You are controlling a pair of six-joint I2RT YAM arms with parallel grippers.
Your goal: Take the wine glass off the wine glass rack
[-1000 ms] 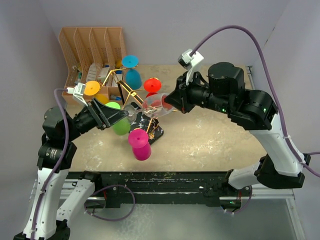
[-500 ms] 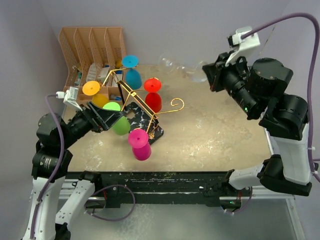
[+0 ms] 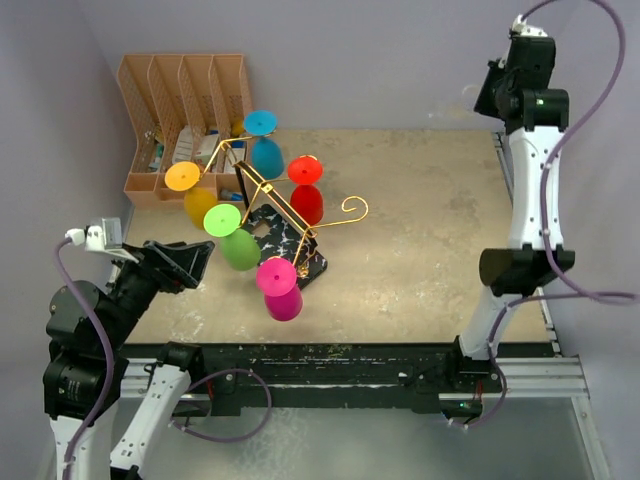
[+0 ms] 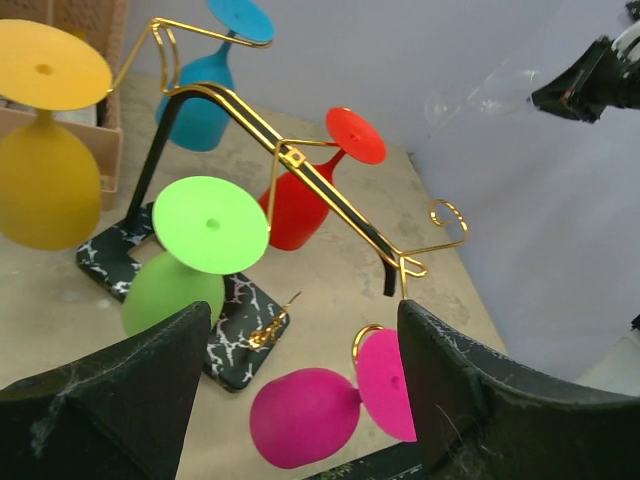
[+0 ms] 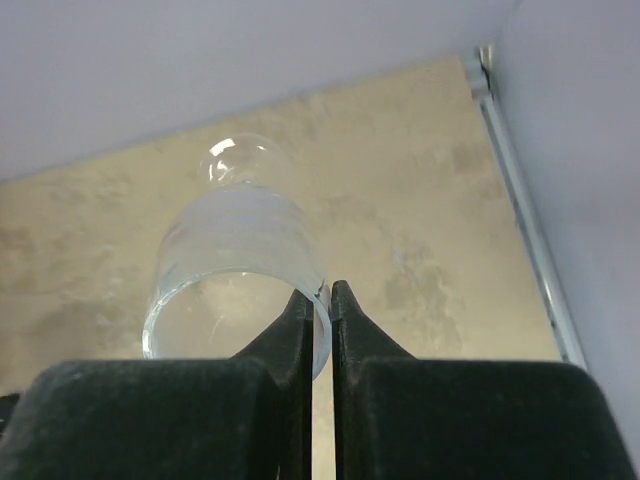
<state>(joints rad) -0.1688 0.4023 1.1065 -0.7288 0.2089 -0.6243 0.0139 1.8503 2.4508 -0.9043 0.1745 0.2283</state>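
I will next lower my right gripper left in the top view and release the clear glass: bare far tabletop lies below it there.
The wine glass rack [image 3: 292, 213] is a gold wire stand on a black marble-look base [image 3: 283, 238], left of the table's centre; it also shows in the left wrist view [image 4: 300, 165]. Yellow [image 3: 183, 177], green [image 3: 238, 247], pink [image 3: 281, 290], red [image 3: 306, 201] and blue [image 3: 265, 155] glasses hang on it. My right gripper [image 5: 322, 295] is shut on the rim of a clear wine glass [image 5: 235, 260], held high at the back right, away from the rack. That glass shows faintly in the left wrist view [image 4: 480, 95]. My left gripper [image 3: 185, 262] is open and empty, left of the rack.
An orange-brown slotted file organiser [image 3: 185, 100] with small items stands at the back left, behind the rack. Grey walls close the back and both sides. A metal rail [image 5: 520, 200] runs along the table's right edge.
My right arm has taken the clear glass from my left gripper and carried it to the back right. My left arm has drawn back down and to the left, away from the rack.
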